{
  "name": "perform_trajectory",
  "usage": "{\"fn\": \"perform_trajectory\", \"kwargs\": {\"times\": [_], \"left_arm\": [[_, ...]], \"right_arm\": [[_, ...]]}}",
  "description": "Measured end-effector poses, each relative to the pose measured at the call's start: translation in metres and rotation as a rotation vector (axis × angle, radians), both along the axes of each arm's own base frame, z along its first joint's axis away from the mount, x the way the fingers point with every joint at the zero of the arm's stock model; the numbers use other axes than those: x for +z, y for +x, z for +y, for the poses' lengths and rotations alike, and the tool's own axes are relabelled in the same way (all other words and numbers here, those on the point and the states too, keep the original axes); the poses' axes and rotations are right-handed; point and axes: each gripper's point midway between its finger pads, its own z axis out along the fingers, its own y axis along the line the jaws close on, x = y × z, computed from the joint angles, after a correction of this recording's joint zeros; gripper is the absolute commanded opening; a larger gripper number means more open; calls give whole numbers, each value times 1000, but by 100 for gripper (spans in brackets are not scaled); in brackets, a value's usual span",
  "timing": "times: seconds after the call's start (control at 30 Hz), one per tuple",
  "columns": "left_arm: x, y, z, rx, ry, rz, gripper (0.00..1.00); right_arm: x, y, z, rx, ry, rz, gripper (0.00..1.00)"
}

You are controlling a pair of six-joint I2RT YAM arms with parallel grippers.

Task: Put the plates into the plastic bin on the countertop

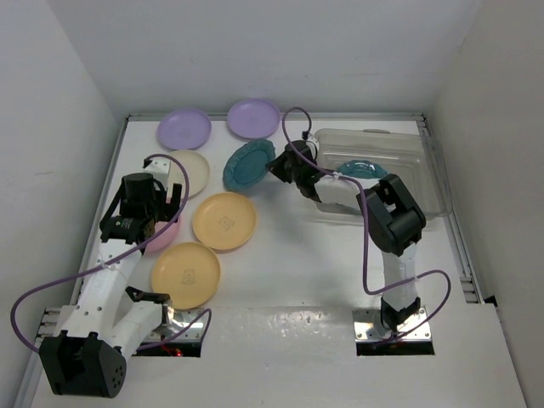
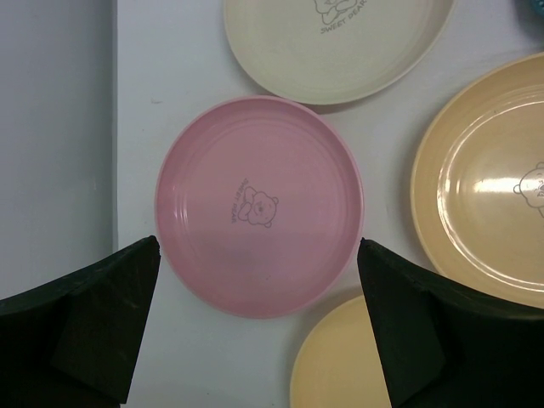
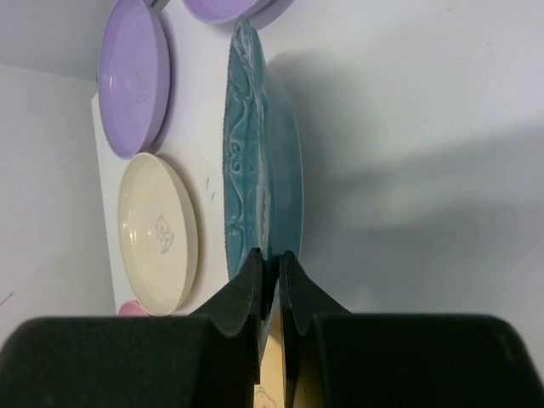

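Note:
My right gripper moves to the right in the top view next, over the teal plate inside the bin, and releases, as the open bin already holds that plate.
My right gripper (image 3: 269,255) is shut on the rim of a dark teal scalloped plate (image 3: 255,153), which is held up, tilted, above the white countertop (image 1: 289,255) left of the plastic bin (image 1: 408,183). A second teal plate (image 1: 361,170) lies inside the bin. My left gripper (image 2: 258,245) hangs open above the pink plate (image 2: 255,212), its fingers apart on either side and touching nothing. Two lavender plates (image 1: 184,128) (image 1: 253,117) lie at the back. The cream plate (image 1: 191,170) and two yellow-orange plates (image 1: 224,221) (image 1: 185,274) lie around the pink one.
White walls (image 1: 51,170) close in the countertop on the left, back and right. The bin stands against the right wall. Purple cables (image 1: 365,246) loop from both arms. Metal mounting plates (image 1: 391,327) sit at the near edge.

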Motion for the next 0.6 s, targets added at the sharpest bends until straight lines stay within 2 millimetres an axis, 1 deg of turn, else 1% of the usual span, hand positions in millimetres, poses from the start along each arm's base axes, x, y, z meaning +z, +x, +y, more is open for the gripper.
{"fn": "perform_trajectory", "kwargs": {"times": [0.1, 0.23, 0.33, 0.43, 0.47, 0.57, 0.6], "left_arm": [[0, 0, 0, 0, 0, 0, 100], [0, 0, 0, 0, 0, 0, 100], [-1, 0, 0, -2, 2, 5, 100], [-3, 1, 0, -6, 4, 13, 100], [-4, 1, 0, -9, 5, 17, 100], [-4, 3, -2, -18, 3, 22, 100], [-4, 4, -2, -21, 3, 23, 100]], "right_arm": [[6, 2, -8, -10, 10, -5, 0], [23, 4, -17, -23, 59, -24, 0], [46, 8, -23, -30, 114, -61, 0], [73, 8, -33, -36, 161, -105, 0], [83, 6, -40, -42, 179, -121, 0], [110, -9, -70, -71, 231, -160, 0], [122, -17, -93, -102, 239, -183, 0]]}}
